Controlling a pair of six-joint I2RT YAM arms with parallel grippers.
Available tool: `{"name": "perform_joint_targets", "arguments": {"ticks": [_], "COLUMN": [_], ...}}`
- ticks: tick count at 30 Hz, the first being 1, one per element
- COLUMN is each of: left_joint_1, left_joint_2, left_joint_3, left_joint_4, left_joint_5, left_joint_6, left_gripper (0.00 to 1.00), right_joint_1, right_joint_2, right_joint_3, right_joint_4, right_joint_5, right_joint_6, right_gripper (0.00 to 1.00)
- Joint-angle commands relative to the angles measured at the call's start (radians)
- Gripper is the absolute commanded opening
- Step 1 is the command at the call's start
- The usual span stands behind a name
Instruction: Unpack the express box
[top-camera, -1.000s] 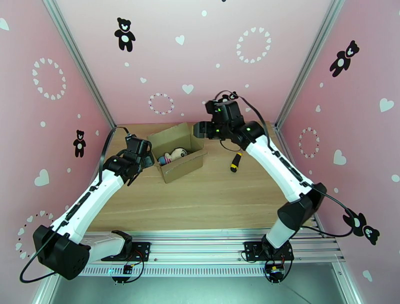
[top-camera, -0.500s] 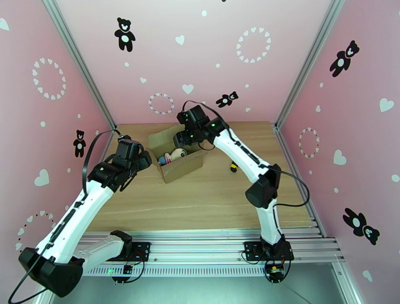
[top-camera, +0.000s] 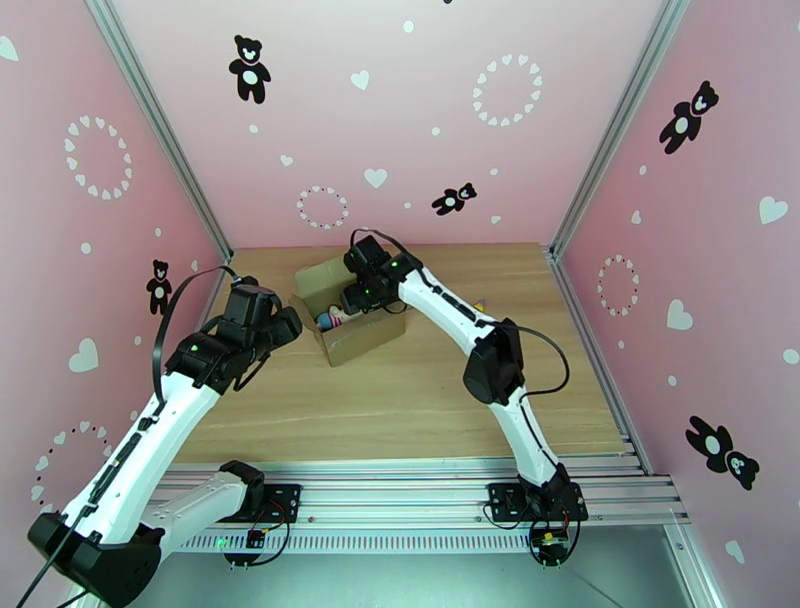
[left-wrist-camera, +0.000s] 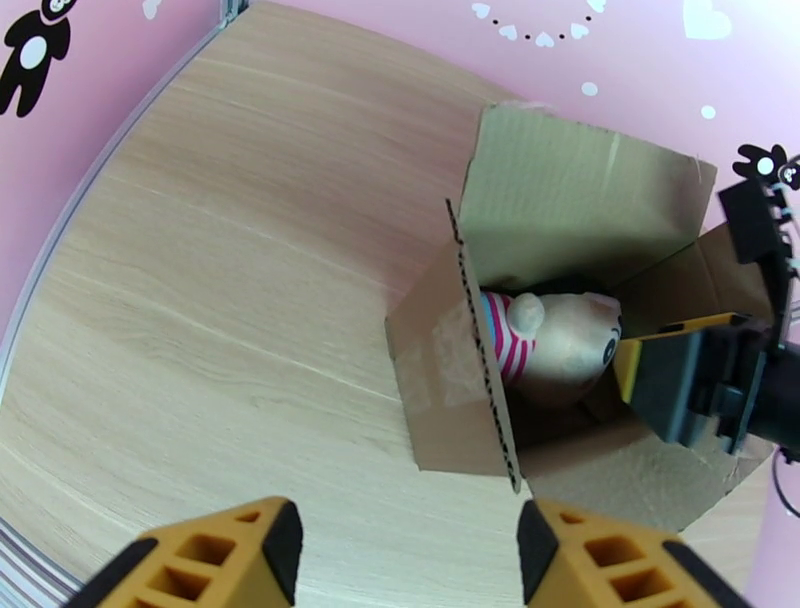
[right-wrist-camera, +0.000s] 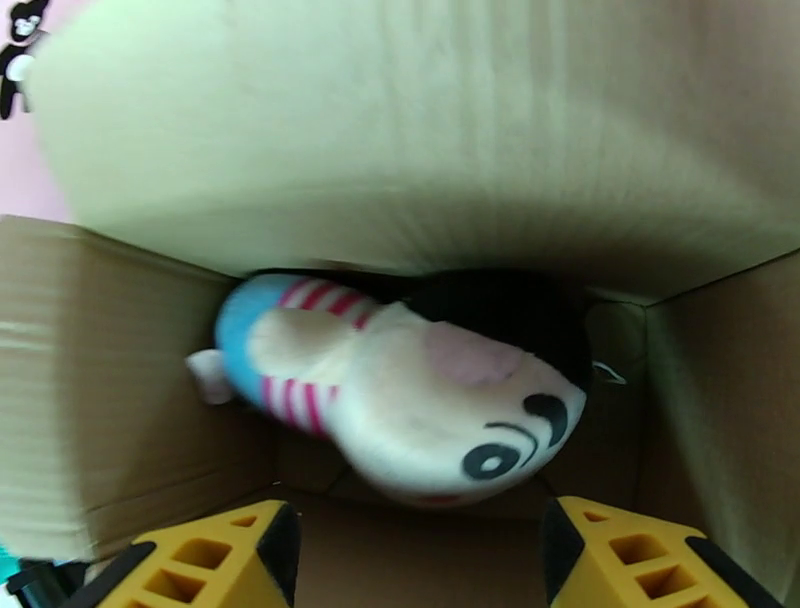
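My right gripper will move down deeper into the box (top-camera: 362, 340) and onto the plush toy's pale face, since the plush toy lies below the gripper's open, empty fingers.
The express box (top-camera: 362, 340) stands open at the back left of the wooden table, its flaps raised. A plush toy (top-camera: 333, 318) in a striped shirt lies inside it. My right gripper (top-camera: 356, 298) reaches down into the box opening. Its jaws are open, with the plush toy (right-wrist-camera: 400, 400) just ahead of the yellow fingertips (right-wrist-camera: 215, 560) and nothing between them. My left gripper (top-camera: 288, 326) hovers open just left of the box. In the left wrist view the box (left-wrist-camera: 455, 400) and the toy (left-wrist-camera: 545, 340) lie beyond my left gripper (left-wrist-camera: 400, 545), and the right gripper (left-wrist-camera: 690, 390) enters from the right.
Pink walls with metal corner posts close in the table (top-camera: 420, 390) on three sides. The right arm's forearm (top-camera: 450, 305) stretches diagonally over the table's middle. A metal rail (top-camera: 420, 480) carries the arm bases at the near edge.
The right arm has swung left from the right of the box and lowered its gripper into the box opening. The left arm has drawn slightly back and left.
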Motion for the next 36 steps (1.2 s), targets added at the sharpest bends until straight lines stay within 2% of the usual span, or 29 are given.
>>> {"name": "perform_joint_targets", "arguments": {"ticks": [1, 15, 18, 22, 29, 32, 36], "left_joint_1": [0.007, 0.007, 0.008, 0.007, 0.007, 0.007, 0.007], "left_joint_2": [-0.006, -0.007, -0.007, -0.008, -0.016, -0.020, -0.022], "left_joint_3": [-0.012, -0.027, -0.035, -0.044, -0.062, -0.067, -0.073], "left_joint_4": [-0.012, -0.019, -0.014, -0.011, -0.006, -0.003, 0.005], "left_joint_5": [0.017, 0.017, 0.021, 0.021, 0.026, 0.028, 0.034], "left_joint_6": [-0.015, -0.018, -0.021, -0.025, -0.034, -0.039, -0.045], "left_gripper": [0.63, 0.64, 0.63, 0.64, 0.63, 0.63, 0.63], "right_joint_1": [0.019, 0.036, 0.038, 0.041, 0.043, 0.042, 0.042], "right_joint_2": [0.044, 0.140, 0.146, 0.139, 0.117, 0.104, 0.072], "right_joint_3": [0.030, 0.005, -0.020, -0.063, -0.113, -0.118, -0.125], "right_joint_4": [-0.023, 0.016, 0.038, 0.079, 0.126, 0.128, 0.139], "right_joint_5": [0.036, 0.073, 0.092, 0.122, 0.142, 0.143, 0.144], "right_joint_6": [-0.012, 0.023, 0.037, 0.057, 0.084, 0.086, 0.089], "right_gripper": [0.70, 0.70, 0.68, 0.55, 0.15, 0.02, 0.00]}}
